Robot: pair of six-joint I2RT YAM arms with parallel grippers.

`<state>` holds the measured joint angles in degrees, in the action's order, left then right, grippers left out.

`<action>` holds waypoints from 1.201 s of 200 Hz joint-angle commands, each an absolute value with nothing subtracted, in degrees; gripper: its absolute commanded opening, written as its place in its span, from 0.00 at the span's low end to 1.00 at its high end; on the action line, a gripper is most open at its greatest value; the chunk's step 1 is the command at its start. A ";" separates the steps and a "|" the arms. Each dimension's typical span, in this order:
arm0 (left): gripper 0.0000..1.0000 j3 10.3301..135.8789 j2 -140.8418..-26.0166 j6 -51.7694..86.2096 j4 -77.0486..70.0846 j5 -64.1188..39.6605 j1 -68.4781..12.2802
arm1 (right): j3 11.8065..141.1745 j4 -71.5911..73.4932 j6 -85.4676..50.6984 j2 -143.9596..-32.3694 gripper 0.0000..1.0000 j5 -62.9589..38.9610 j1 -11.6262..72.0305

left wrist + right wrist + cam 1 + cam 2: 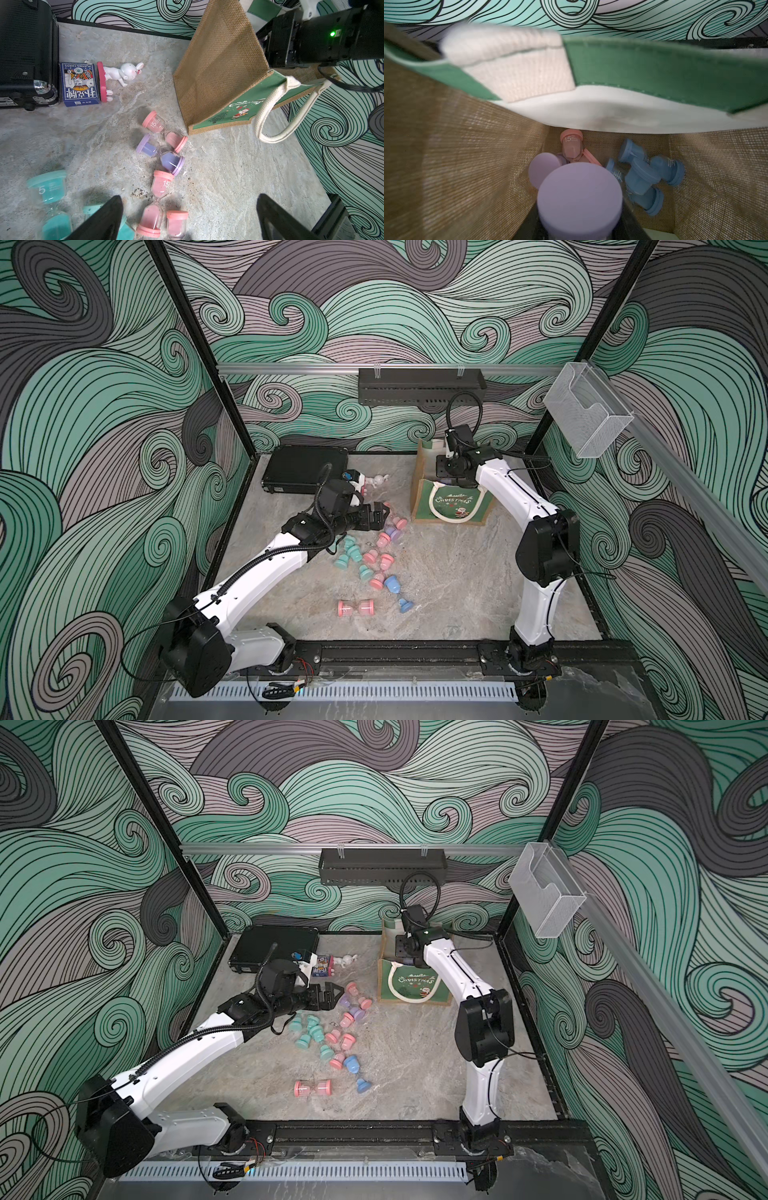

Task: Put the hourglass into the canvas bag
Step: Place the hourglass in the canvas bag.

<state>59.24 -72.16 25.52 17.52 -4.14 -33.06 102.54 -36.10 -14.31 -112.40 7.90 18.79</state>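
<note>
The purple hourglass should go down from my right gripper between pink (571, 145) and blue hourglasses, for release onto the hourglasses already lying in the bag below.
The canvas bag (451, 506) (415, 988) (224, 68) stands upright at the back right, its green "Christmas" front facing me. My right gripper (579, 232) reaches down into its mouth, shut on a purple hourglass (579, 195) held cap-up above the bottom. Pink (571, 145), blue (643, 174) and another purple hourglass (544, 170) lie inside. My left gripper (384, 516) (189, 197) hovers open over loose hourglasses on the table, with nothing between its fingers. Under it lie pink (160, 187) and purple (162, 155) ones.
Several more hourglasses are scattered mid-table: teal (349, 553), pink (356, 608) and blue (397, 593). A flat black hard case (305, 468) sits at the back left, with a playing-card box (80, 84) and a white rabbit figurine (122, 73) beside it.
</note>
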 commanded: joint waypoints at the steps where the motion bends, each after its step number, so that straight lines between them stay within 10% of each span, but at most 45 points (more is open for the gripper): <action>1: 0.99 62.27 -72.49 25.48 16.26 -4.84 -32.60 | 100.96 -32.43 -15.48 -112.96 0.28 7.68 17.86; 240: 0.99 63.37 -68.19 27.60 20.44 -0.46 -32.61 | 95.76 -31.80 -17.27 -92.64 0.72 -1.05 18.04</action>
<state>60.45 -70.30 27.88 17.67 -1.28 -33.06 95.85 -28.21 -15.81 -95.13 2.55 17.41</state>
